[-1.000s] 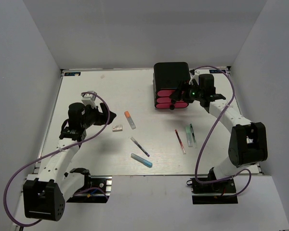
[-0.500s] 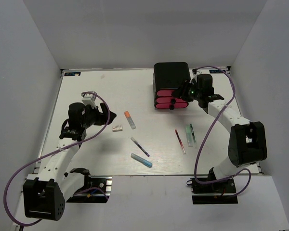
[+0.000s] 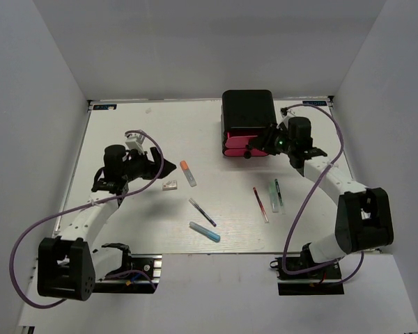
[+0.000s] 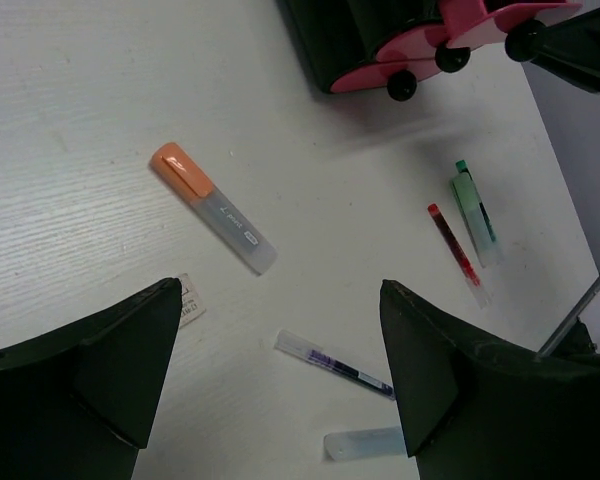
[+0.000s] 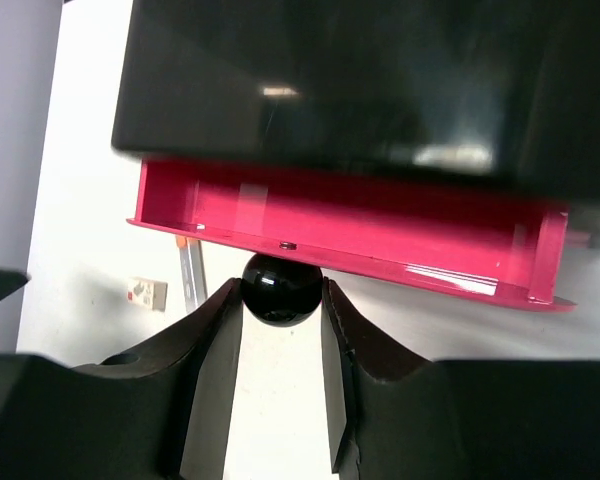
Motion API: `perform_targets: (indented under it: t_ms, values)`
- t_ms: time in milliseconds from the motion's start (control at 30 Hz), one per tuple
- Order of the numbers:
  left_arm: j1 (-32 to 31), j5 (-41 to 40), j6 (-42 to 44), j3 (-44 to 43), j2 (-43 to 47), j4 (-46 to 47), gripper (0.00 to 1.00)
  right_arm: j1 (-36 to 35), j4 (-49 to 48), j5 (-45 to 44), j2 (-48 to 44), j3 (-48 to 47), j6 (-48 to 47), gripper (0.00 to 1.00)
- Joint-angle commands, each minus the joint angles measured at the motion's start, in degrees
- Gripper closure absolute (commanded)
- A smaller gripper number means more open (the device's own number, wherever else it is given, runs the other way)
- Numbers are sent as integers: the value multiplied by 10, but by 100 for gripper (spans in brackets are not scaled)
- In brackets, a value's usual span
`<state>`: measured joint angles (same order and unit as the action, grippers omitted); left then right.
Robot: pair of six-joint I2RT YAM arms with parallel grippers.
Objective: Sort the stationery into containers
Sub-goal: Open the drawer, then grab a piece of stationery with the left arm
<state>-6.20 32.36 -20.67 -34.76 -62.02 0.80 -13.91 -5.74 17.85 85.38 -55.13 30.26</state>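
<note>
The clear body of the orange-capped marker (image 3: 187, 173) (image 4: 236, 233) lies clear of other things. My left gripper will lower onto it next, moving toward the right in the top view.
My right gripper (image 5: 281, 300) is shut on the black knob (image 5: 281, 288) of the top pink drawer (image 5: 380, 235), which stands partly out of the black cabinet (image 3: 247, 111). My left gripper (image 4: 278, 295) hangs open above the table with nothing between its fingers. Below it lie an orange-capped white marker (image 4: 212, 207), a small whitish block (image 4: 187, 300), a dark blue pen (image 4: 335, 363) and a light blue marker (image 4: 365, 443). A red pen (image 3: 260, 204) and a pale green one (image 3: 274, 196) lie further right. From above, the left gripper (image 3: 164, 167) is just left of the orange-capped marker (image 3: 187, 173).
Two lower pink drawers with black knobs (image 4: 402, 88) stay pushed in below the pulled one. The white table (image 3: 125, 132) ends in grey walls at the back and both sides. Purple cables loop from both arms.
The right gripper closed on the top drawer's knob and drew the drawer outward. The left gripper swung right, toward the orange-capped marker.
</note>
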Motion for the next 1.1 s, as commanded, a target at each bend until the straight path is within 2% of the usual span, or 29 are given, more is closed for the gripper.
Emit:
perform_targets:
  t_ms: [0,167,200,233,267,300,400,467,667,900,1067]
  values:
    - [1,35,-27,-15,-31,20,10,-4,27,16,-40,41,-13,81]
    - [1,29,-54,-22,-63,41,10,-3,52,24,-71,65,-27,81]
    - [1,29,-67,-22,-70,49,10,-3,56,24,-74,67,-27,77]
    - [1,29,-73,-27,-78,54,10,-3,56,25,-78,75,-31,69]
    - [1,11,-80,-35,-97,54,10,-3,56,25,-76,75,-35,53]
    - [1,11,-87,-40,-109,54,10,-3,56,24,-78,75,-37,45]
    - [-5,-11,-92,-70,-157,38,10,-1,56,29,-80,76,-48,28]
    - [-17,-30,-92,-98,-180,14,10,-1,56,35,-87,80,-54,22]
    - [-55,-109,-68,-196,-267,-82,12,1,81,42,-128,95,-86,21]
    - [-140,-257,-62,-310,-360,-236,28,8,154,33,-192,82,-174,24]
    - [-186,-341,-89,-340,-405,-289,28,29,128,6,-295,122,-205,27]
